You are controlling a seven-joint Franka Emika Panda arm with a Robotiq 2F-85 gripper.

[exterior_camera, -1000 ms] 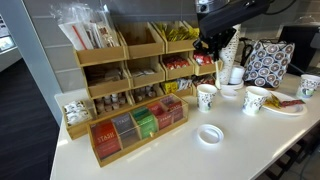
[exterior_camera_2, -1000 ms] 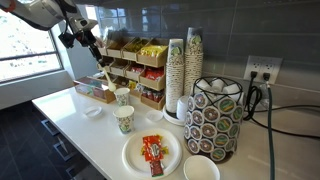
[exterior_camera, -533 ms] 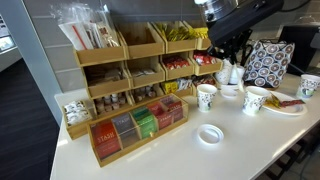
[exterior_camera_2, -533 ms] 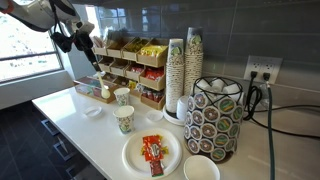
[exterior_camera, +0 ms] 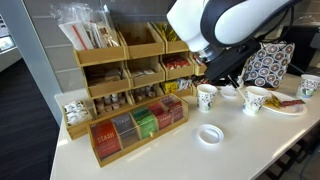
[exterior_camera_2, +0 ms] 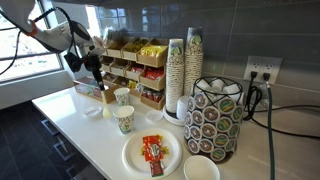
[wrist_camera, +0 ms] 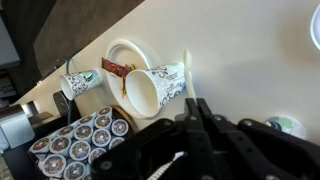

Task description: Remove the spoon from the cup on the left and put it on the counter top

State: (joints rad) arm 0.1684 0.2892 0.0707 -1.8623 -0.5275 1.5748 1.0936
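The robot's gripper should bring the spoon down toward the bare counter top [exterior_camera: 233,119] [wrist_camera: 222,84] between the darker-print cup and the small round cup lid and let go of it there, because that patch is empty.
My gripper [wrist_camera: 196,104] is shut on the spoon [wrist_camera: 187,68], a thin pale stick that reaches from the fingertips over the off-white counter top [wrist_camera: 250,40], alongside a white cup with darker print [wrist_camera: 156,88]. In both exterior views the gripper [exterior_camera: 214,82] [exterior_camera_2: 98,72] hangs low next to the cup with greenish print [exterior_camera: 207,97] [exterior_camera_2: 123,97], which stands upright on the counter top [exterior_camera: 150,155]. The spoon is plain to see in the exterior views.
The darker-print cup [exterior_camera: 255,100] stands by a plate of snacks [exterior_camera: 290,103]. A small round white cup lid [exterior_camera: 210,134] lies in front. Wooden tea and snack shelves [exterior_camera: 125,75] line the wall. A coffee pod holder [exterior_camera_2: 215,118] and cup stacks [exterior_camera_2: 183,70] stand further along.
The arm has come down from above the shelves to just over the counter beside the cups, still carrying the spoon.
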